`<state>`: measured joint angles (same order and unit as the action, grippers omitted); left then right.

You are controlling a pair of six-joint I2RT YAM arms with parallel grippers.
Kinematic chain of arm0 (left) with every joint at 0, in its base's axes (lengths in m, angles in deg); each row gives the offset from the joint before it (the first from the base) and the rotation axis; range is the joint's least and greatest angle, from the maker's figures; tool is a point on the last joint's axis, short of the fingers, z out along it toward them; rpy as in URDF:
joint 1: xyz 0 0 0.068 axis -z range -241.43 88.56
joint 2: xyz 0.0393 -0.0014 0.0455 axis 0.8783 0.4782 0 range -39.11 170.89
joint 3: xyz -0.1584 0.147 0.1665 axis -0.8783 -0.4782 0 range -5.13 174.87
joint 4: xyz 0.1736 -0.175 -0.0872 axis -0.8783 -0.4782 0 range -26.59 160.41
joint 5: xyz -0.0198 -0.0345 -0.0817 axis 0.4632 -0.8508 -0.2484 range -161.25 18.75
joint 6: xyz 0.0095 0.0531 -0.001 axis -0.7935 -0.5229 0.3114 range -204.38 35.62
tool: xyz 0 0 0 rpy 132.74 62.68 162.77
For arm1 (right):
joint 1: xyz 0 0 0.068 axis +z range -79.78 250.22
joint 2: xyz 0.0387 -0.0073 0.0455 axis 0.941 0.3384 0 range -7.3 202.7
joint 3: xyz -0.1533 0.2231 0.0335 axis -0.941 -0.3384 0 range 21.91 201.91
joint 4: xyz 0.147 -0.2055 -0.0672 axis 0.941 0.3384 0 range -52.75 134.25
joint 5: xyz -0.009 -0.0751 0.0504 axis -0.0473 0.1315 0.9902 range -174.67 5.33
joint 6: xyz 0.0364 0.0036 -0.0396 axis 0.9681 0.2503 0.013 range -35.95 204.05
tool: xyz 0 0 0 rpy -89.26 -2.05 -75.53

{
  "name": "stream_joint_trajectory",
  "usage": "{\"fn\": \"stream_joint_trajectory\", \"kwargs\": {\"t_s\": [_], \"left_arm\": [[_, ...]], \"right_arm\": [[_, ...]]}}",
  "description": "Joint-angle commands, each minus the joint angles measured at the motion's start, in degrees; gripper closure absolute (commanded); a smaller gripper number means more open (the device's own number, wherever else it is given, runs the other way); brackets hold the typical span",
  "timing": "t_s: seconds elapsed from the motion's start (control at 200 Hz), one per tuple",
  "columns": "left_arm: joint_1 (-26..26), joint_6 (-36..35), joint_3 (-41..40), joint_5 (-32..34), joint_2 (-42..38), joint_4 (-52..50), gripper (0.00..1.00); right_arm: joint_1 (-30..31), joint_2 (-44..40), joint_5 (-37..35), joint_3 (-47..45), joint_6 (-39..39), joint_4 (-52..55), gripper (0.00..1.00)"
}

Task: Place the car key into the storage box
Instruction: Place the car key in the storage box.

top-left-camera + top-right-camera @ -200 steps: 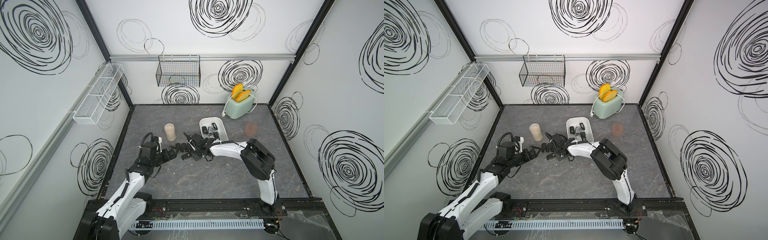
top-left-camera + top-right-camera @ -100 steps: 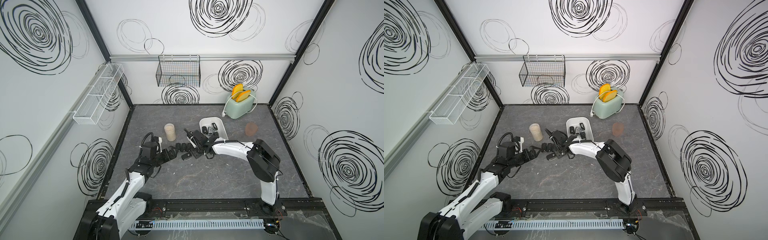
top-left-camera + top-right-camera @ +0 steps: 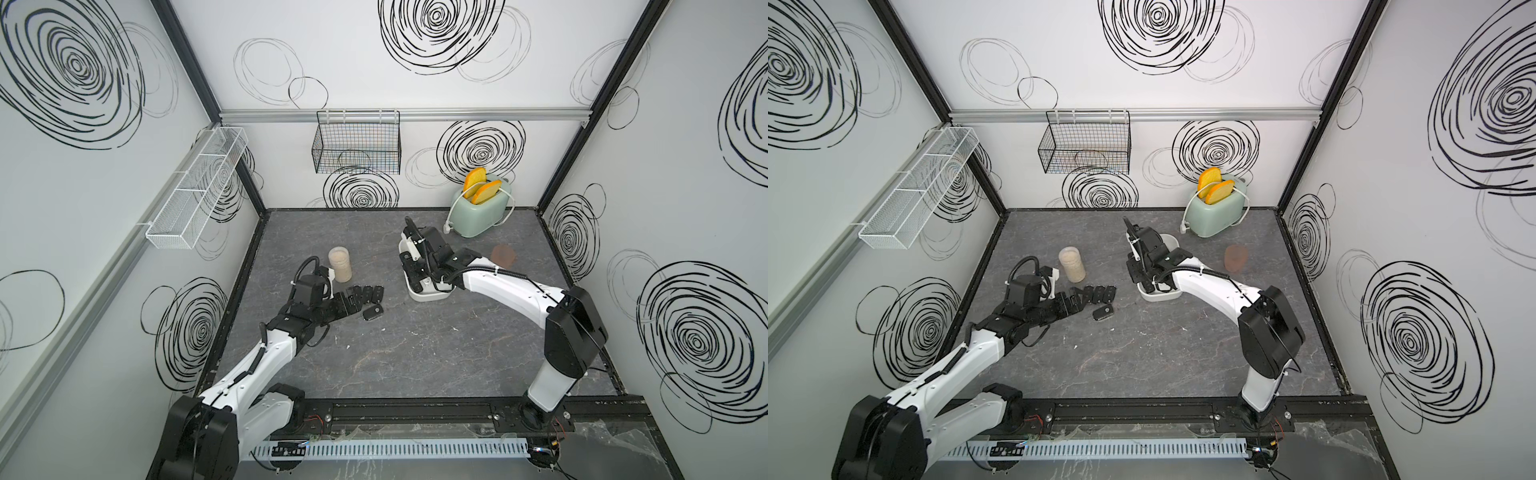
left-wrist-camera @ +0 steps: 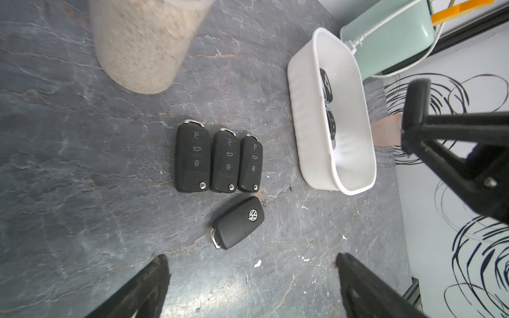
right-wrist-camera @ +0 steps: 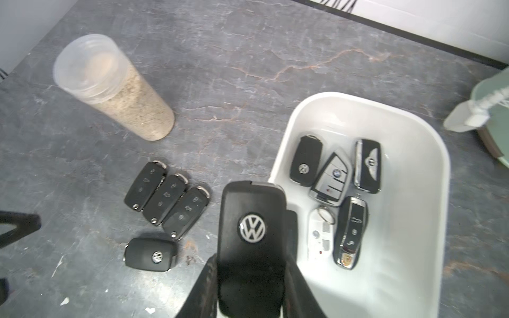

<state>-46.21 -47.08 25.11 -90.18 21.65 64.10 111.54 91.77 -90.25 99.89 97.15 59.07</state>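
Note:
The black car key (image 5: 252,234) is still hanging above the box's rim, so my right gripper will next move past that rim and down over the silver key (image 5: 332,181) to release the black car key.
My right gripper (image 5: 250,264) is shut on a black car key (image 5: 252,234) with a VW badge. It holds the key above the rim of the white storage box (image 5: 440,176), at the side facing the loose keys. Several keys (image 5: 334,176) lie inside the box. In both top views the right gripper (image 3: 409,268) (image 3: 1136,270) hangs over the box (image 3: 430,296) (image 3: 1160,296). On the table lie three black keys in a row (image 4: 223,162) and one badge-up key (image 4: 238,223). My left gripper (image 4: 251,258) hovers open just short of that single key, with nothing in it.
A clear jar of sand (image 3: 340,264) stands behind the row of keys. A mint toaster (image 3: 482,212) with toast sits at the back right, and a brown round thing (image 3: 503,254) lies near it. On the walls hang a black wire basket (image 3: 357,145) and a white mesh tray (image 3: 195,191).
My right gripper closed on the key beside the loose keys, then lifted it and carried it right and back over the storage box. The left arm has moved slightly right and back.

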Motion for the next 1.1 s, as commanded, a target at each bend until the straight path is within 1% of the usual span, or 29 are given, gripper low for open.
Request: {"fn": "stream_joint_trajectory", "kwargs": {"t_s": [0.0, 0.185, 0.385, 0.495, 0.66, 0.84, 1.095], "left_arm": [[2.29, -1.32, 3.08, 2.34, 1.88, 1.70, 0.02], [4.85, -3.46, 6.05, 3.86, 5.36, 0.49, 0.02], [5.00, -6.99, 9.24, 6.05, 7.25, -2.80, 0.02], [4.99, -7.56, 9.84, 6.69, 7.56, -3.93, 0.02], [4.99, -7.06, 9.75, 6.89, 7.30, -4.71, 0.02], [5.04, -7.19, 9.34, 8.37, 5.51, -6.74, 0.02], [4.99, -9.10, 9.27, 10.41, 3.96, -9.59, 0.02]], "right_arm": [[-2.75, -0.47, -0.53, -1.98, -1.11, -0.66, 0.71], [-6.63, 0.40, -1.17, -4.69, -1.85, -2.04, 0.71], [-8.70, 2.85, -1.77, -6.28, -2.47, -2.39, 0.71], [-8.93, 4.18, -1.08, -6.84, -2.60, -3.57, 0.70], [-8.95, 8.28, 0.01, -3.82, -3.10, -4.60, 0.69], [-9.07, 13.32, -0.65, 1.12, -3.79, -3.53, 0.68], [-9.18, 17.14, -0.68, 4.38, -3.74, -2.18, 0.65]]}}
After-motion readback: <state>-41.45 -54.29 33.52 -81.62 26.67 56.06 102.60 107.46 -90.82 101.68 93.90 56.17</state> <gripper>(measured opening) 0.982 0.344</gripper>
